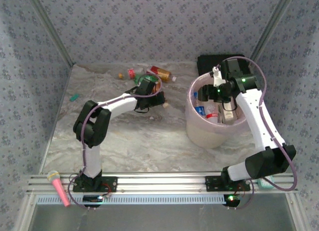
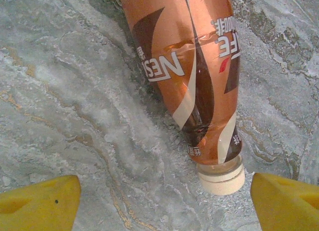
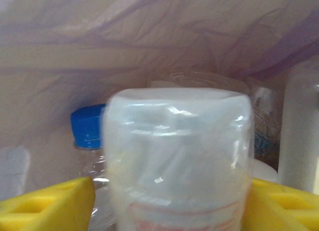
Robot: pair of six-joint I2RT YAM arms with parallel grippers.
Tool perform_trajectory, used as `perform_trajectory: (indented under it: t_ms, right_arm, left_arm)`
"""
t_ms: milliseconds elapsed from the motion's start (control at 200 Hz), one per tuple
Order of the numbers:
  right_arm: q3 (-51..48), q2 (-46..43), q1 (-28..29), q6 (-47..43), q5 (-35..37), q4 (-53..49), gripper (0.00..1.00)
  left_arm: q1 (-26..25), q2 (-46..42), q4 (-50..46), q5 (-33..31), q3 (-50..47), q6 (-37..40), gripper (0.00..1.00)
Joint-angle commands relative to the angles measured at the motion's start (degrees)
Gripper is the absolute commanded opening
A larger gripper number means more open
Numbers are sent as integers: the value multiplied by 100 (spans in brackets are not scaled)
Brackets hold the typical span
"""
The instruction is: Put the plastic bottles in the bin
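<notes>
I will lower my left gripper past the cream cap point(image 2: 222, 176) next and close it around the bottle's tapered neck.
An orange-brown labelled plastic bottle point(image 2: 192, 76) lies on the marble table, its cream cap point(image 2: 222, 176) pointing toward my left gripper point(image 2: 164, 206). That gripper is open, with its yellow fingers point(image 2: 40, 201) on either side of the cap and clear of it. More bottles point(image 1: 160, 73) lie at the back of the table beside the left gripper point(image 1: 147, 86). My right gripper point(image 1: 219, 91) hangs over the cream, pink-lined bin point(image 1: 199, 134). A blurred white bottle point(image 3: 177, 161) sits between its spread fingers point(image 3: 50, 206), with a small gap on the left.
Several bottles lie in the bin, one with a blue cap point(image 3: 87, 126). A black case point(image 1: 209, 63) stands behind the bin. The pink microphone point(image 1: 59, 187) rests on the front rail at the left. A small teal item point(image 1: 74, 97) lies near the left wall.
</notes>
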Motion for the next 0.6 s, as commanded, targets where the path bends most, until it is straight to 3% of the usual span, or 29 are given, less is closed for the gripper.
perform_trajectory:
  t_ms: [0,340,595]
  right_arm:
    - [321,-183,-54,26,218,-220,80]
    - [664,-729,-78,28,361,-334,85]
    - [516,-500,-86,2,549,-136,68]
  left_arm:
    - [-42,198,-156,-48,271,143,89]
    - [-101,472,-233,-36,621,39,99]
    - [-101,782,-340,-168,883,-94,91]
